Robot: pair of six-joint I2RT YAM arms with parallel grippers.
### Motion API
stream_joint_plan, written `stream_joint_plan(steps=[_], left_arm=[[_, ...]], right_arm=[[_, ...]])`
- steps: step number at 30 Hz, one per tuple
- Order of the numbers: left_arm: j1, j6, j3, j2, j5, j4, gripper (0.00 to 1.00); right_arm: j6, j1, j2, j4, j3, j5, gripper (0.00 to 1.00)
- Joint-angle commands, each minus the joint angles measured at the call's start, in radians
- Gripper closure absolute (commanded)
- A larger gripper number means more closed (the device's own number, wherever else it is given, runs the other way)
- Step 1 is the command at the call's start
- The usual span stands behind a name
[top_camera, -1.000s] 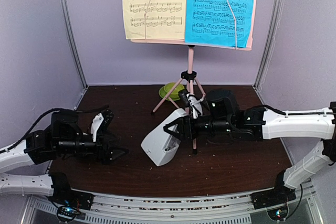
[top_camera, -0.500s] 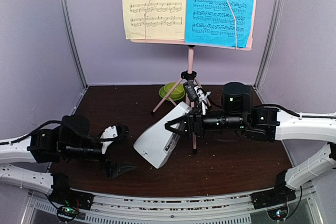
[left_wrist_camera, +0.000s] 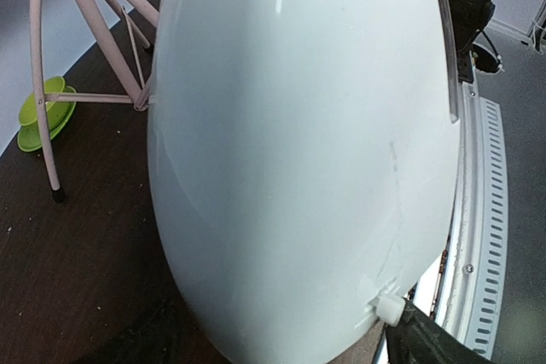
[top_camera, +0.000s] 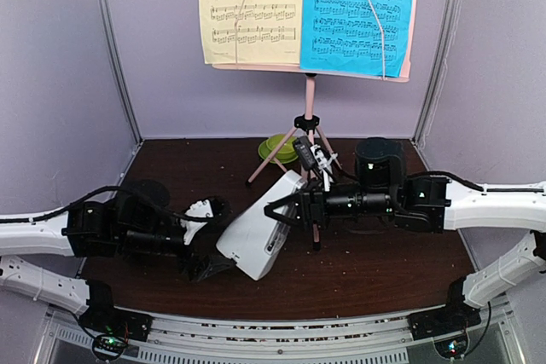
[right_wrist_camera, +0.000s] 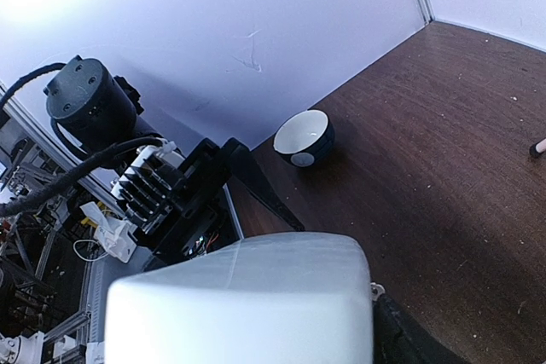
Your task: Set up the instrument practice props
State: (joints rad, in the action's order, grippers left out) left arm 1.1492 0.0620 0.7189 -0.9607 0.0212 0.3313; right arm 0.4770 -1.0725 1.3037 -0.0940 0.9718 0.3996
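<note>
The robot's right gripper will next swing left in the top view and down, turn the metronome (top_camera: 258,229) upright onto the bare tabletop and let go of it, because it hangs tilted.
The pink music stand (top_camera: 310,108) stands at the back on tripod legs, with a yellow page (top_camera: 249,8) and a blue page (top_camera: 357,11) on its panel. The white-grey metronome (top_camera: 258,229) is tilted above the table centre. My right gripper (top_camera: 283,208) is shut on its narrow upper end; one finger (right_wrist_camera: 408,337) shows beside the metronome (right_wrist_camera: 239,304). My left gripper (top_camera: 213,240) is open, its jaws on either side of the wide base. The metronome (left_wrist_camera: 299,151) fills the left wrist view, with a fingertip (left_wrist_camera: 426,343) at its lower right.
The green bowl on a saucer (top_camera: 280,147) sits behind the tripod legs and also shows in the left wrist view (left_wrist_camera: 43,117). A small white-and-black bowl (right_wrist_camera: 304,136) sits on the dark table near the left wall. Purple walls enclose three sides.
My left arm has moved right and its open jaws have reached the metronome's base. The right arm has shifted the held metronome slightly.
</note>
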Motion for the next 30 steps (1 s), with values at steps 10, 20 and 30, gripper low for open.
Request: stream_joint_plan(steps=[10, 20, 30], left_arm=[[0.004, 0.017, 0.042, -0.036, 0.005, -0.087, 0.45], [-0.050, 0.152, 0.014, 0.052, -0.055, -0.118, 0.10], [-0.209, 0.481, -0.010, 0.134, -0.194, -0.028, 0.02]], right_arm=[[0.020, -0.017, -0.042, -0.133, 0.009, -0.035, 1.00], [0.057, -0.084, -0.002, 0.048, 0.049, -0.395, 1.00], [0.276, -0.254, 0.279, 0.313, 0.279, -0.894, 1.00]])
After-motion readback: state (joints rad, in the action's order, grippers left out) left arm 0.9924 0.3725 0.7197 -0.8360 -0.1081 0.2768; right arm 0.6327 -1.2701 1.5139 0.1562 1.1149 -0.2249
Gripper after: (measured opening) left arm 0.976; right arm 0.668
